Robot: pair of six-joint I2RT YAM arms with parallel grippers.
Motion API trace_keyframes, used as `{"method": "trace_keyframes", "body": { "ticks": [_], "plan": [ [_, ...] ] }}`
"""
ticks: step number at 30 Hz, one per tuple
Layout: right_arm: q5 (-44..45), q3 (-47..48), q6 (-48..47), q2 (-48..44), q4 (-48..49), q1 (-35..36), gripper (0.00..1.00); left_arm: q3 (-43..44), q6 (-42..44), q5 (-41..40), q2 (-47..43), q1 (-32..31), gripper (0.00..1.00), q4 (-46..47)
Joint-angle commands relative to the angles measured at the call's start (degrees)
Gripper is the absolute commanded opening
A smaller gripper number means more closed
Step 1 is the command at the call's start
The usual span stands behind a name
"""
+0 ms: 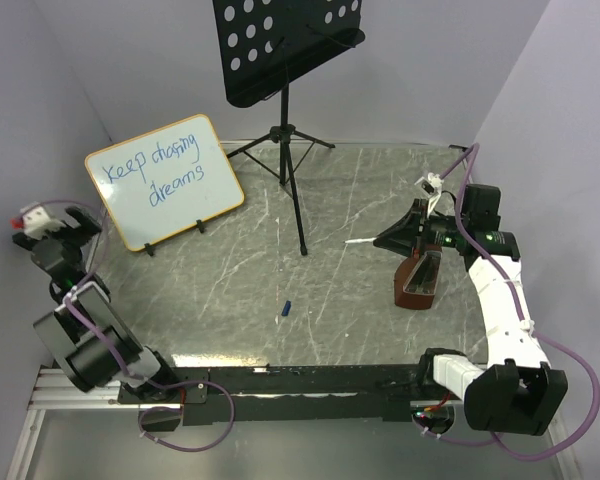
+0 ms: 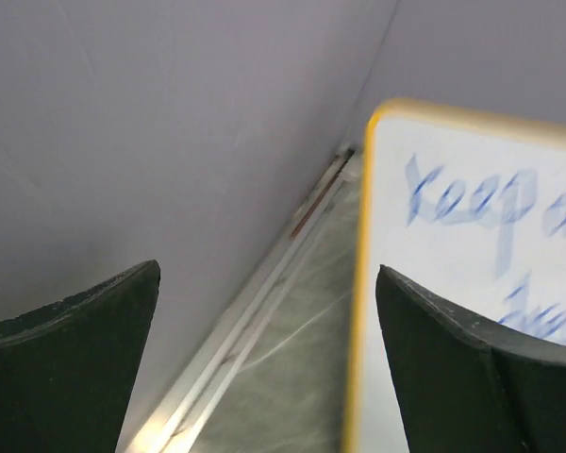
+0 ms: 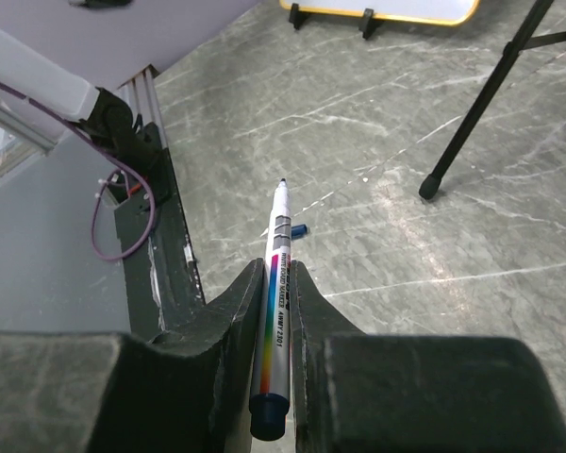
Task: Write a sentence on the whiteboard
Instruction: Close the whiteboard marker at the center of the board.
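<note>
The left gripper swings to the right in the top view and down onto the small blue marker cap (image 1: 286, 308) next, because the sentence (image 1: 160, 165) is written and the marker uncapped.
The whiteboard (image 1: 165, 182) leans on its small feet at the back left of the table, orange frame around it. The sentence (image 1: 160, 165) on it reads "Keep chasing dreams" in blue, in two lines. My left gripper (image 1: 83, 222) is just left of the board, open wide. In the left wrist view the board's orange left edge (image 2: 362, 283) runs between the spread fingers (image 2: 75, 359), untouched, with the blue lettering (image 2: 472, 193) beside it. My right gripper (image 3: 275, 269) at mid-right is shut on a whiteboard marker (image 3: 275, 311), uncapped tip forward, above the table.
A black perforated music stand (image 1: 285, 45) on a tripod (image 1: 298, 200) stands behind the table's middle. A small blue marker cap (image 1: 287, 308) lies near the front centre. A brown holder (image 1: 418, 282) sits below the right gripper. The purple wall is close on the left.
</note>
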Motion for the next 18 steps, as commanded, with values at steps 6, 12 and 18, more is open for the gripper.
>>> {"method": "trace_keyframes", "body": {
  "ticks": [6,12,18],
  "plan": [
    [1.21,-0.12,1.25,-2.96,4.85,1.40,0.00,16.77,-38.49,25.24,-5.72,0.69,0.97,-33.31],
    [1.82,-0.21,1.33,-3.66,5.38,1.40,0.00,24.14,-19.85,13.50,-10.63,-26.41,0.97,-64.03],
    [2.79,-0.56,1.42,-4.62,5.73,1.32,0.00,17.31,-25.68,-7.47,-20.56,-58.43,0.99,-70.31]
  ]
}}
